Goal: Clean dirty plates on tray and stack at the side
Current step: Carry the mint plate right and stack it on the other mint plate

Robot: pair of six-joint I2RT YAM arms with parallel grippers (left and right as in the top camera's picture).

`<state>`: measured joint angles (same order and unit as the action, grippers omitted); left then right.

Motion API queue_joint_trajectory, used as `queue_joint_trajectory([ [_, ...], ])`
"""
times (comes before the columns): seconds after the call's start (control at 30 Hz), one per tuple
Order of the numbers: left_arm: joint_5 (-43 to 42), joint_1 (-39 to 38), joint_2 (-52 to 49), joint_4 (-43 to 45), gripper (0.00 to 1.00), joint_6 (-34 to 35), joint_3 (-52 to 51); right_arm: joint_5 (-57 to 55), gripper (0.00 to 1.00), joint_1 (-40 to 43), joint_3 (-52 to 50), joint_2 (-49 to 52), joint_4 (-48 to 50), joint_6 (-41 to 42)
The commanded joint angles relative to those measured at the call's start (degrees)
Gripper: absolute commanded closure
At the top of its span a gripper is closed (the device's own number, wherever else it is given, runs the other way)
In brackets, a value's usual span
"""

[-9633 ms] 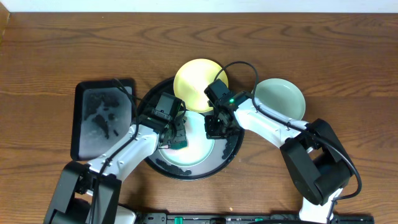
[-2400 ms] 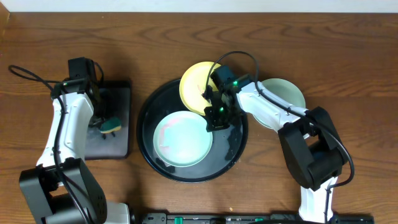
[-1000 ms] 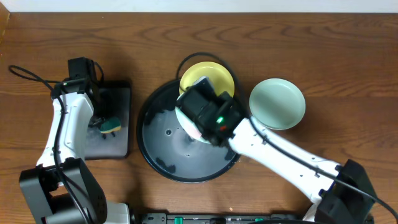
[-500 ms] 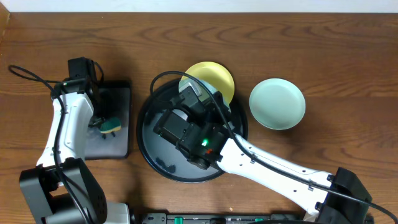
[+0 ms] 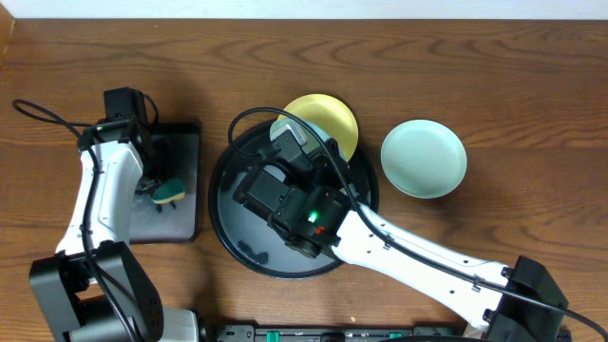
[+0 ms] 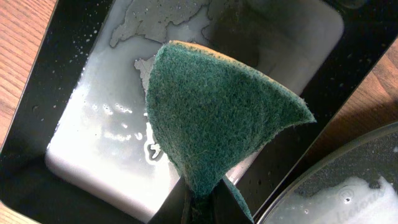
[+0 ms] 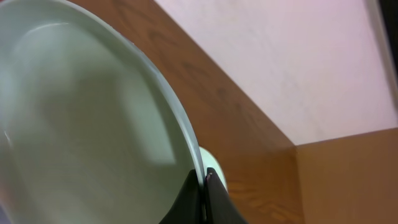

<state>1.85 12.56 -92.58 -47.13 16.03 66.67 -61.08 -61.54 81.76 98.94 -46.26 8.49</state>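
To get its tilted plate down onto the second mint plate beside the round tray (image 5: 224, 220), my right gripper should turn it level and swing across first.
My right gripper (image 7: 204, 182) is shut on the rim of a pale mint plate (image 7: 81, 124) and holds it tilted, high above the round black tray (image 5: 224, 220). In the overhead view only the plate's edge (image 5: 283, 128) shows past my right gripper (image 5: 296, 152). The yellow plate (image 5: 331, 118) rests on the tray's far rim. The second mint plate (image 5: 424, 158) lies on the table to the right. My left gripper (image 6: 202, 204) is shut on a green sponge (image 6: 211, 112) over the small rectangular tray (image 6: 81, 143).
The small black rectangular tray (image 5: 185, 142) with soapy water sits left of the round tray. My raised right arm (image 5: 399, 252) covers much of the round tray from above. The left arm's cable (image 5: 43, 112) loops over the table at the far left.
My left arm carried the sponge from the round tray to the rectangular tray. My right gripper took the mint plate by its rim and lifted it high; in the last half second my left gripper stayed still.
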Motion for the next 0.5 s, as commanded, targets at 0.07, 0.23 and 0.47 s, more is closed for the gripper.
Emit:
queue_joint_trajectory([
  [0.07, 0.24, 0.28, 0.09, -0.11, 0.93, -0.98, 1.16, 16.00, 0.99, 0.33, 1.49, -1.55, -1.40, 0.07],
  [0.23, 0.26, 0.28, 0.09, -0.09, 0.92, -0.98, 1.16, 36.61, 0.99, 3.50, 1.49, -1.57, -1.68, 3.58],
  [0.47, 0.26, 0.28, 0.09, -0.09, 0.93, -0.98, 1.16, 56.48, 0.99, 15.41, 1.86, -3.54, -0.46, 3.67],
])
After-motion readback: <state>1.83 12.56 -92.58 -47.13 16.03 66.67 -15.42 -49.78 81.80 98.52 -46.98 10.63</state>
